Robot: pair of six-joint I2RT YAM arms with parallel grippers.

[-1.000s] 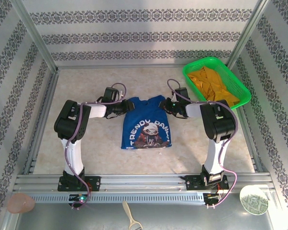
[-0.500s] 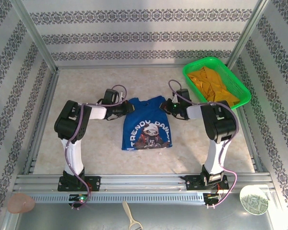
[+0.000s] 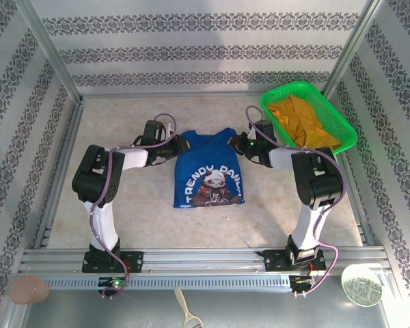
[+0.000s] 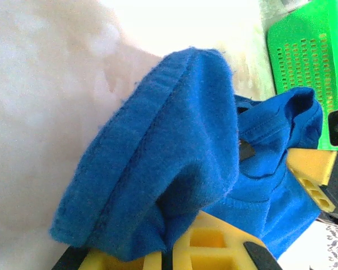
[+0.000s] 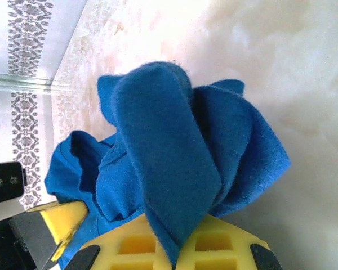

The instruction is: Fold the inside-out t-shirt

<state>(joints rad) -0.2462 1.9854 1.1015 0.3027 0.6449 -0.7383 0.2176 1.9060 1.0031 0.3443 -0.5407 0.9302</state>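
The shirt is held by both shoulders and not yet folded in half, so the robot's right gripper will next move back and lower, to lay the upper half over the lower half and release the shoulder there.
The right-side-out t-shirt is royal blue with a printed figure and white lettering, and it lies mid-table with its collar end toward the far wall. My left gripper is shut on its upper left corner, and blue cloth bunches out from between the yellow fingers. At the upper right corner my right gripper is shut on a fold of the same cloth, which spills over its yellow fingers. Both pinched corners stand a little off the table.
A green basket holding an orange-yellow garment stands at the far right, close to my right arm; the basket also shows in the left wrist view. Metal frame rails border the table. A small dish sits beyond the near rail.
Both grippers closed on the shirt's upper corners, then moved toward the far wall. The collar end rose and stretched between them.
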